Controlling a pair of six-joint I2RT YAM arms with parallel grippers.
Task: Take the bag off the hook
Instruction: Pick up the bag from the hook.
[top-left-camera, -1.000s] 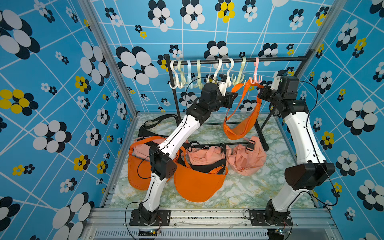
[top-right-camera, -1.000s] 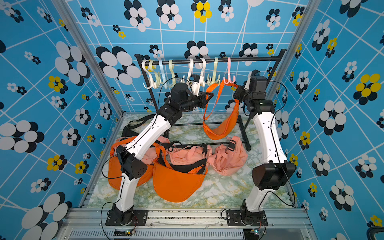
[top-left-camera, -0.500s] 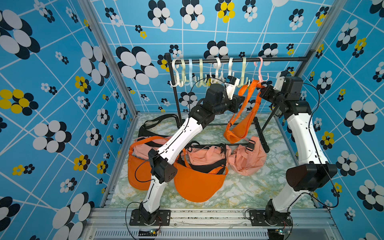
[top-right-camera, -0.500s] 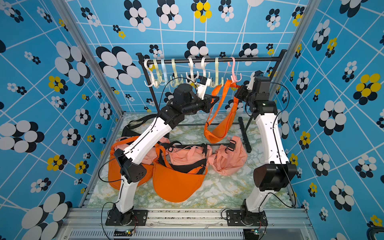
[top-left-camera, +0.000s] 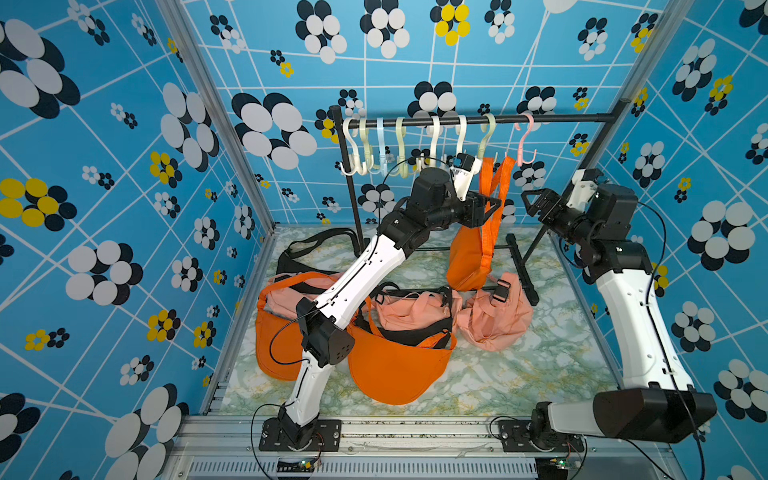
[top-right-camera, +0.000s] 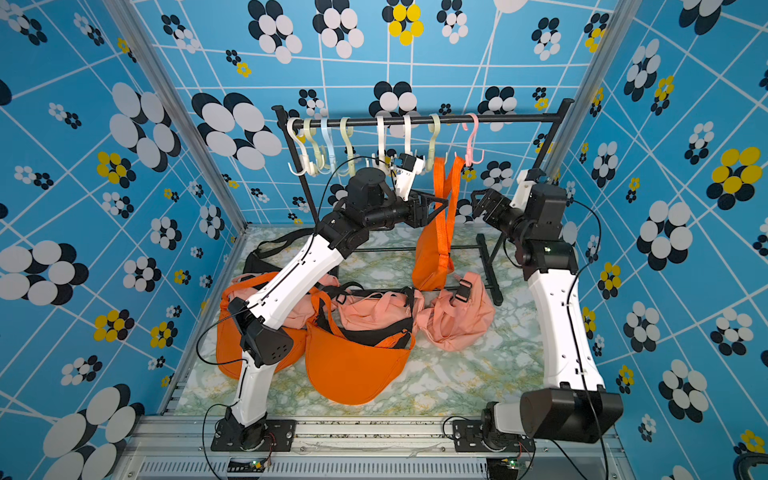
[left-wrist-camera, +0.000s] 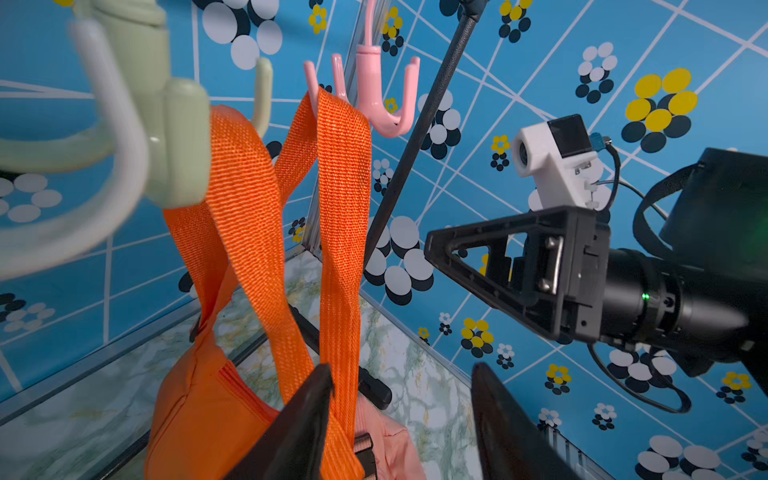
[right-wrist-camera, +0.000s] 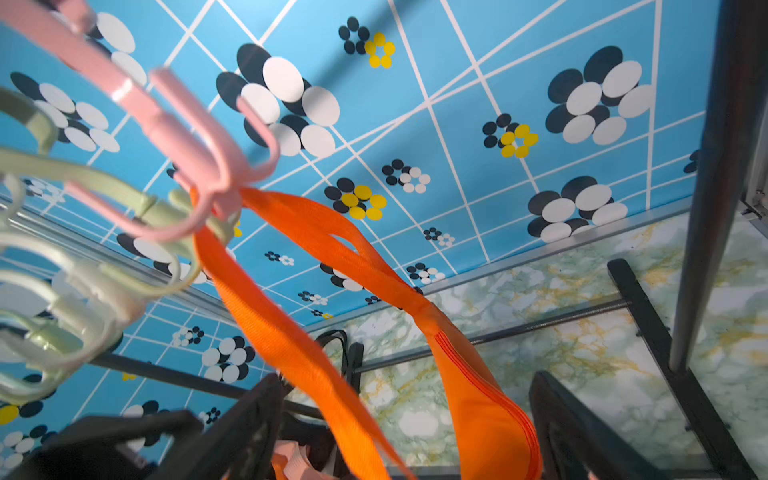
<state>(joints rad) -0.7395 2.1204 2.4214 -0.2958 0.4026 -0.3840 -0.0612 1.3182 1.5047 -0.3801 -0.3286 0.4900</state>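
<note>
The part of the strap under the pink hook hangs between my right gripper and the left gripper, so my right gripper moves down and across onto it next.
The orange bag (top-left-camera: 465, 257) (top-right-camera: 430, 257) hangs upright beside the black rack. Its strap (left-wrist-camera: 345, 187) (right-wrist-camera: 291, 332) rises to the pink hook (top-left-camera: 524, 141) (left-wrist-camera: 374, 91) (right-wrist-camera: 178, 129) and to a pale green hook (left-wrist-camera: 174, 137). The strap rests on their prongs. My left gripper (top-left-camera: 496, 205) (left-wrist-camera: 403, 374) is open, and the strap runs down along the inner side of one finger. My right gripper (top-left-camera: 525, 199) (top-right-camera: 476, 195) (right-wrist-camera: 407, 382) is open too, a little to the right of the strap and not touching it.
Several pale hooks (top-left-camera: 399, 141) hang on the black rail (top-left-camera: 561, 119). On the marble floor lie other bags: a big orange one (top-left-camera: 395, 370), two pink ones (top-left-camera: 494, 320) (top-left-camera: 415, 309) and an orange one (top-left-camera: 274, 345) under the left arm. The rack's foot (top-left-camera: 523, 266) is behind them.
Both grippers were shut on the strap near the hook and are now open. The bag sank a little and swung, and now hangs straight down; the right gripper has drawn back to the right.
</note>
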